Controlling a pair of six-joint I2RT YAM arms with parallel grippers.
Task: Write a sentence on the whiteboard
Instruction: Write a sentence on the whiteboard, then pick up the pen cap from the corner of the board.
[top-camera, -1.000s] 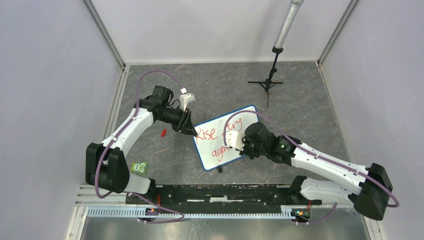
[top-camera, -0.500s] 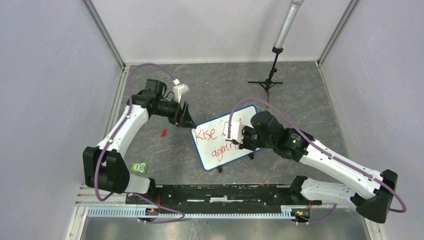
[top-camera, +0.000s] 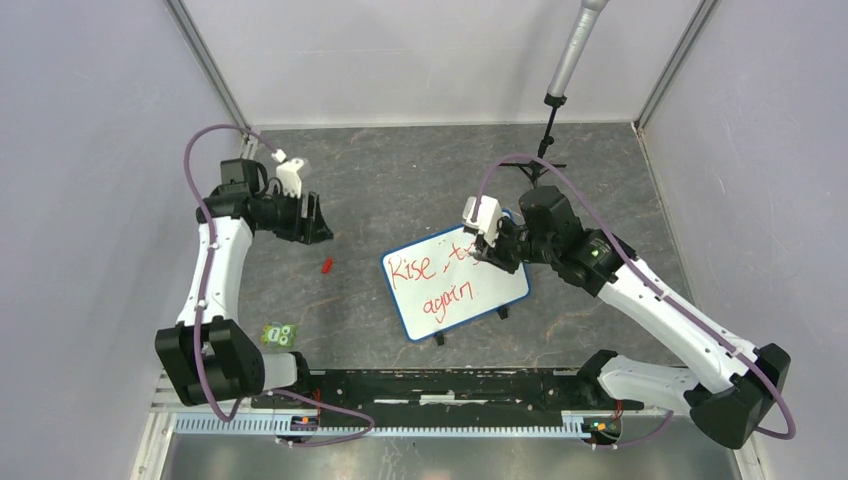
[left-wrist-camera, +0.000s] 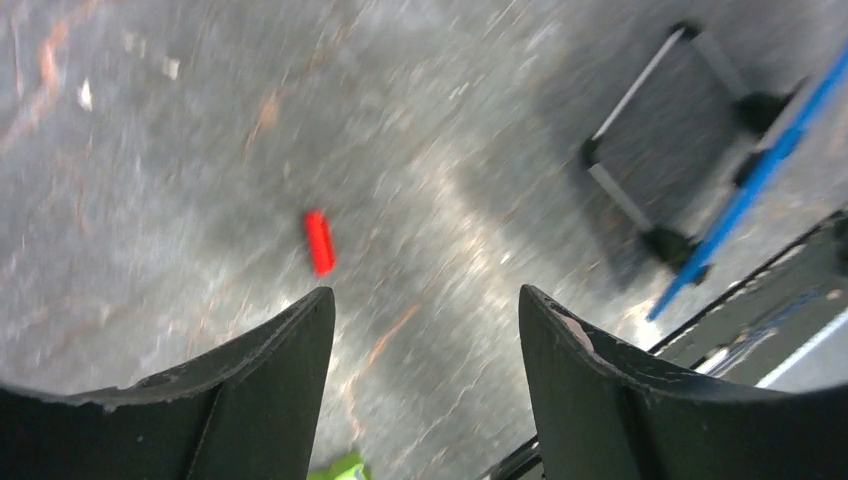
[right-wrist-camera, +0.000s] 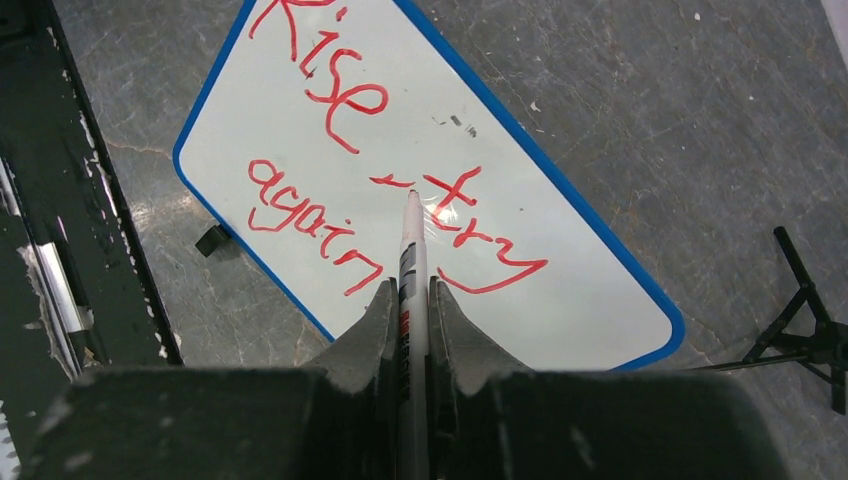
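Observation:
My left gripper has its fingers open and should go down around the red marker cap before it closes them.
The whiteboard (top-camera: 500, 285), blue-rimmed on small black feet, stands tilted in the middle of the table. The sentence (top-camera: 410, 268) in red reads "Rise, try" over "again". My right gripper (top-camera: 490, 250) is over the board's far right part, shut on a white marker (right-wrist-camera: 410, 240). The marker's tip is above the red mark between "Rise" and "try" of the sentence (right-wrist-camera: 335, 80) on the whiteboard (right-wrist-camera: 590, 300). My left gripper (top-camera: 318, 228) is open and empty, well left of the board. In the left wrist view it (left-wrist-camera: 425, 295) hangs above bare table, with the board's blue rim (left-wrist-camera: 760, 170) at the right.
A red marker cap (top-camera: 326, 265) lies on the table left of the board and shows ahead of the left fingers (left-wrist-camera: 319, 241). A small green item (top-camera: 281, 335) lies near the left arm's base. A black tripod stand (top-camera: 535, 165) stands behind the board.
My left gripper has let go of the board's left edge and drawn back to the far left. My right gripper has moved with the marker up, away from the board.

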